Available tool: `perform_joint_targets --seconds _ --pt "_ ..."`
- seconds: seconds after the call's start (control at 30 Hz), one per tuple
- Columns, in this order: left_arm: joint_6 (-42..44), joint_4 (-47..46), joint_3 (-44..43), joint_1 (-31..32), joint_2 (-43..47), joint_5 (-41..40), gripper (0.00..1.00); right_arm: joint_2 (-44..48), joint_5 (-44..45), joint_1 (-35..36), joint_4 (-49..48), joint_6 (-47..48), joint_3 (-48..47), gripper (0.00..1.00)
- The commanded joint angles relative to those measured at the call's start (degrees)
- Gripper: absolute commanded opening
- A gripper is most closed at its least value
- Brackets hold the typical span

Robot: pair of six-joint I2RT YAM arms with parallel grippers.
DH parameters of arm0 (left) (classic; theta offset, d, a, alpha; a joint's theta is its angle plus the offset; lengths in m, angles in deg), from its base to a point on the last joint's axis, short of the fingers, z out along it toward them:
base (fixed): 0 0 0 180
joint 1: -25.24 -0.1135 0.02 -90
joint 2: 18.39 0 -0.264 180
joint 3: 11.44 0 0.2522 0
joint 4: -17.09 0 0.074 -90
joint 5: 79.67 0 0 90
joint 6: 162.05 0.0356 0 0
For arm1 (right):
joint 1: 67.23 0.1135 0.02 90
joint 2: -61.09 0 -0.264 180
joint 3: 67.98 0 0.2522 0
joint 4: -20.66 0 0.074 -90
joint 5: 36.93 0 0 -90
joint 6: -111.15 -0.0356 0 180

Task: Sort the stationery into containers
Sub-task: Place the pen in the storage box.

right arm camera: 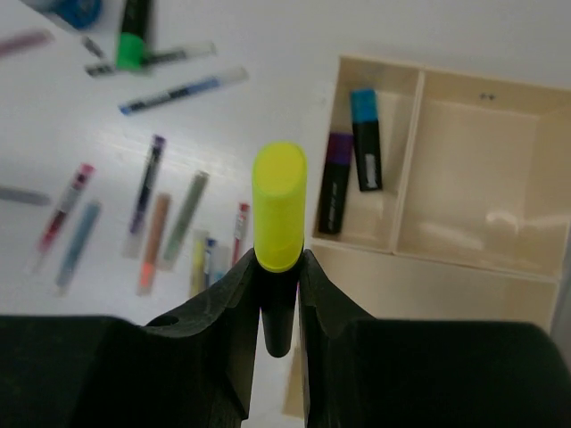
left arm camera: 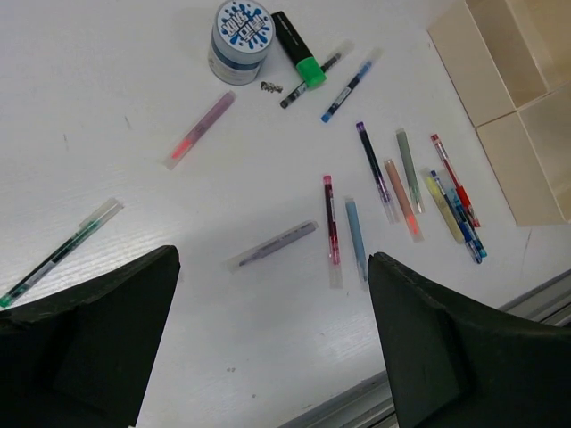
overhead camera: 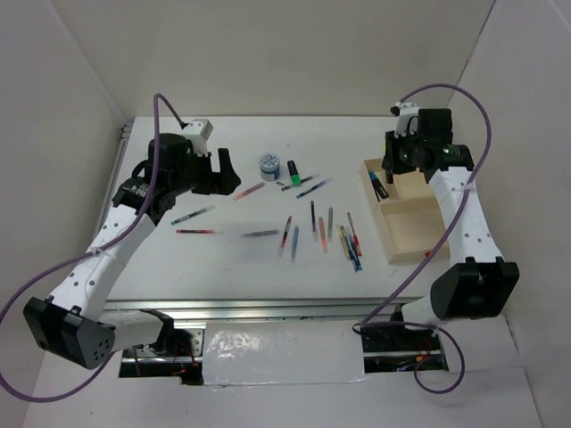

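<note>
I will lower the yellow-capped highlighter toward the tray's narrow section (overhead camera: 378, 183) (right arm camera: 360, 159) next with my right gripper, because it is the same kind as the blue and purple ones.
My right gripper (right arm camera: 279, 285) is shut on a yellow-capped highlighter (right arm camera: 279, 207) and holds it upright over the far end of the pale wooden tray (right arm camera: 473, 192). A blue highlighter (right arm camera: 365, 140) and a purple highlighter (right arm camera: 335, 183) lie in the tray's left compartment. From above, the right gripper (overhead camera: 397, 165) hangs over the tray (overhead camera: 419, 230) at its far end. My left gripper (left arm camera: 272, 263) stands open above the table with nothing between its fingers; from above the left gripper (overhead camera: 217, 171) is left of the round blue-white pot (overhead camera: 269, 166).
The pot (left arm camera: 241, 28) and a green highlighter (left arm camera: 299, 49) lie at the far middle. Several thin pens are scattered across the table's middle, among them a grey pen (left arm camera: 272, 245), a red pen (left arm camera: 330, 227) and a cluster (left arm camera: 446, 201) beside the tray (left arm camera: 508, 62).
</note>
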Motion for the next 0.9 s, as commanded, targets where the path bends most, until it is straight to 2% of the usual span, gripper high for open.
perform_joint_targets --seconds 0.0,0.3,0.53,0.6,0.63,0.87 --pt "1.4 -1.7 1.3 -0.2 0.9 2.0 0.99 -4.5 3.0 -1.5 4.7 12.2 0.5 0.0" --pt "2.3 -1.4 3.1 1.7 1.7 1.9 0.99 -18.4 6.7 -1.9 3.4 12.3 -5.2 0.0" --pt "1.8 -1.6 3.9 1.6 1.8 1.7 0.99 -26.4 7.7 -1.2 3.1 10.2 -9.2 0.09" --pt "1.7 -1.6 3.8 1.4 1.9 1.3 0.99 -28.3 9.0 -1.2 2.5 10.3 -9.4 0.16" --pt "1.7 -1.6 3.8 1.5 1.8 1.4 0.99 -29.3 9.5 -1.2 2.5 10.4 -9.8 0.24" --pt "1.0 -1.9 3.8 1.2 1.3 0.9 0.99 -32.3 9.9 -0.7 4.6 9.6 -12.7 0.44"
